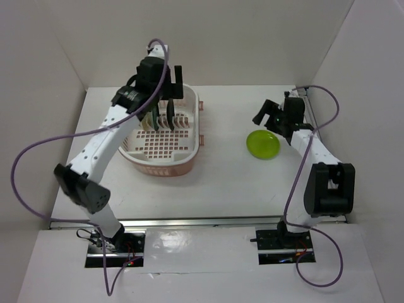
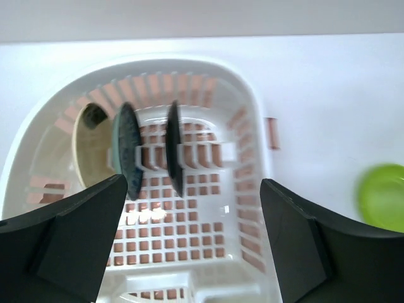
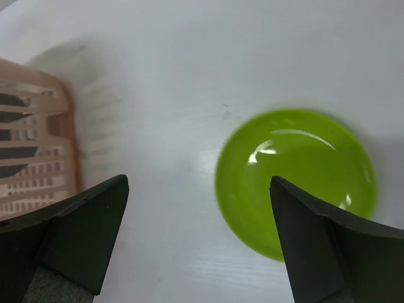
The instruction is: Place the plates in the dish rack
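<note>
The lime green plate's rim farthest from the rack lies below my right gripper, nearer my base. So my right gripper moves back and down onto that rim next.
The dish rack (image 1: 163,168) stands left of centre, a white-to-pink basket (image 2: 249,120). Three plates stand on edge among its prongs: a cream one (image 2: 93,151) at the left, a blue-green one (image 2: 126,148) and a black one (image 2: 173,148). My left gripper (image 1: 167,95) (image 2: 194,183) hangs open above them, holding nothing. A lime green plate (image 1: 262,144) (image 3: 297,180) lies flat on the table at the right. My right gripper (image 1: 276,120) (image 3: 199,183) hovers open over that plate's far-left edge, empty, apart from it.
White enclosure walls (image 1: 57,57) close in the table at the back and both sides. Purple cables (image 1: 25,164) loop off both arms. The rack's pink side (image 3: 38,145) shows at the left of the right wrist view. Bare tabletop (image 1: 224,164) lies between rack and lime plate.
</note>
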You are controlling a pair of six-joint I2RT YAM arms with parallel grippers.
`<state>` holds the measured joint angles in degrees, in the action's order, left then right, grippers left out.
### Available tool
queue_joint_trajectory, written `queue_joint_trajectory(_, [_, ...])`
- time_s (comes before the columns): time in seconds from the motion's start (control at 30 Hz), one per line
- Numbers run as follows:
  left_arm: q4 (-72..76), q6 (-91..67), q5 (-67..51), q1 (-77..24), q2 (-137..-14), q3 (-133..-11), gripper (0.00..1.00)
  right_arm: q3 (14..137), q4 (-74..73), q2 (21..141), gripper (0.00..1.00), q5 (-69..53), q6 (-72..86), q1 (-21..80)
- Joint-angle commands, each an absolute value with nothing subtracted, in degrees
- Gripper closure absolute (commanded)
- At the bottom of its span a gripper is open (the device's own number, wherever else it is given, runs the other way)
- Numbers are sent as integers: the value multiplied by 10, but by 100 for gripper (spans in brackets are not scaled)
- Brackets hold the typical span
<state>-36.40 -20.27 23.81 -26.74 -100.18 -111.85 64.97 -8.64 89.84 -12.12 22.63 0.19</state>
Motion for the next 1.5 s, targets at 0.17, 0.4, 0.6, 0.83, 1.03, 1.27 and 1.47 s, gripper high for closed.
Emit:
queue_joint_trajectory(0.17, [-261,-230,-84,-264,-849,-979,0,438,-56,704,0,-41,358,-90])
queue_joint_trajectory(0.4, [-242,-266,-184,-276,-843,-961,0,345,4,731,3,-98,392,-128])
queue_joint_trajectory(0.6, [-224,-274,-237,-276,-841,-967,0,338,65,803,6,-124,362,-141])
queue_joint_trajectory(0.83, [-224,-254,-225,-276,-815,-949,0,381,81,918,17,-163,321,-164])
queue_joint_trajectory(1.03, [-229,-237,-198,-276,-809,-961,0,386,93,997,32,-176,335,-164])
queue_joint_trajectory(1.27, [-240,-232,-192,-276,-829,-973,0,391,67,1023,75,-132,340,-170])
queue_joint_trajectory(1.47, [-240,-237,-203,-276,-850,-987,0,412,43,1036,100,-127,345,-182])
